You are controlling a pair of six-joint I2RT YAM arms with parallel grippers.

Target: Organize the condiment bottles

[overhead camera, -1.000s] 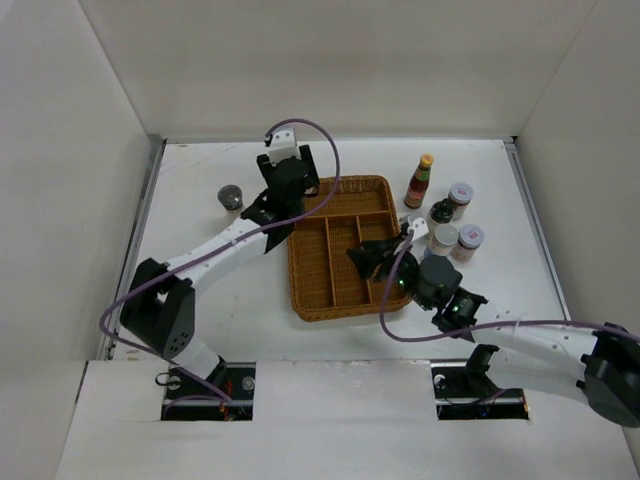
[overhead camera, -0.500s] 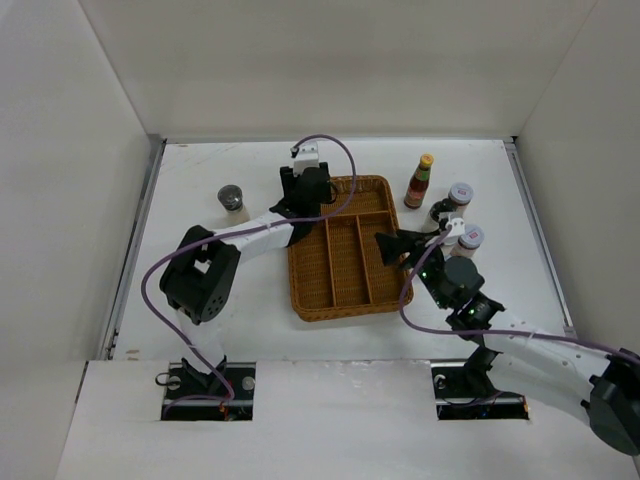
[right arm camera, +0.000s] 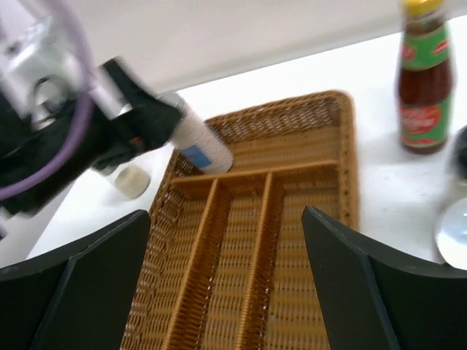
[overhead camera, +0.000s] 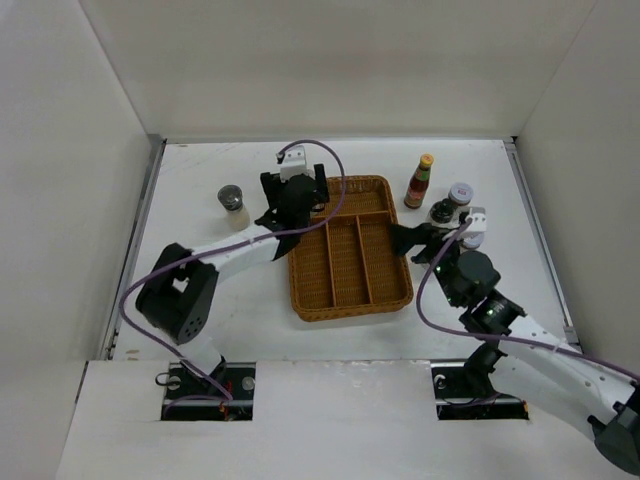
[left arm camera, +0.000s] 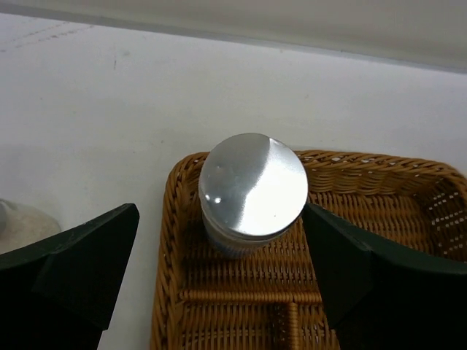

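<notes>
The round pale lid [overhead camera: 473,240] [right arm camera: 454,234] sits outside the tray. Next, my right gripper shifts toward the right in the overhead view and lowers around the lid.
A silver-lidded jar [left arm camera: 253,184] with a blue label [right arm camera: 201,148] stands in the far-left corner of the brown wicker tray [overhead camera: 350,312]. My left gripper [overhead camera: 293,205] hangs open around it, with its left finger well clear of the lid. My right gripper [right arm camera: 226,219] is open and empty over the tray's right side. The red sauce bottle [overhead camera: 419,182] stands just right of the tray's far corner. Small jars [overhead camera: 460,193] cluster beside it, partly hidden by my right wrist. One more jar [overhead camera: 232,205] stands alone left of the tray.
The tray's three long compartments [right arm camera: 241,277] hold nothing. White walls close in the table on the left, back and right. A round pale lid [right arm camera: 454,235] shows at the right edge of the right wrist view.
My left gripper has opened and let go of the silver-lidded jar in the tray's far-left corner. My right gripper has opened and drawn back rightward from the tray's middle.
</notes>
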